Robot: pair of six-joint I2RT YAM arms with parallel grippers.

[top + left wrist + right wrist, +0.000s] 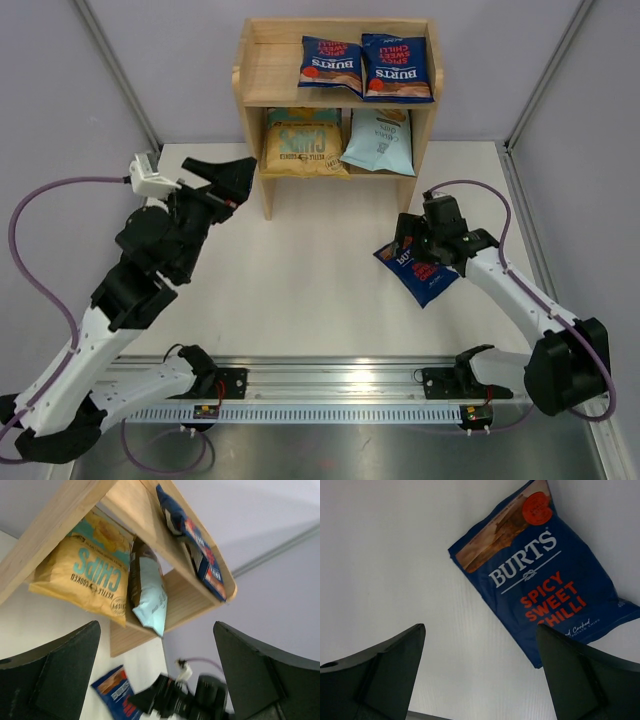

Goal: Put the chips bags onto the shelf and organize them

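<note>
My right gripper next moves outward, down onto the Burts bag's top edge (536, 491) beside the red circle, since that end lies farther outward than my open fingers.
The wooden shelf (270, 60) stands at the back of the table. Two dark blue Burts bags (331, 63) (397, 67) lie on its top tier. The tan-and-teal Chips bag (303, 142) and the pale blue brown-topped bag (380, 140) sit on the lower tier. A third Burts bag (432, 283) lies flat on the table at the right. My right gripper (418, 250) hovers over its near edge, open and empty; the bag (540, 580) lies ahead of the right gripper (480, 670). My left gripper (243, 183) is open and empty, left of the shelf's lower tier.
The left wrist view looks across at the shelf (185, 597), the Chips bag (85, 570), the pale blue bag (150, 592), the bag on the table (117, 692) and the right arm (185, 700). A rail (330, 385) runs along the near edge.
</note>
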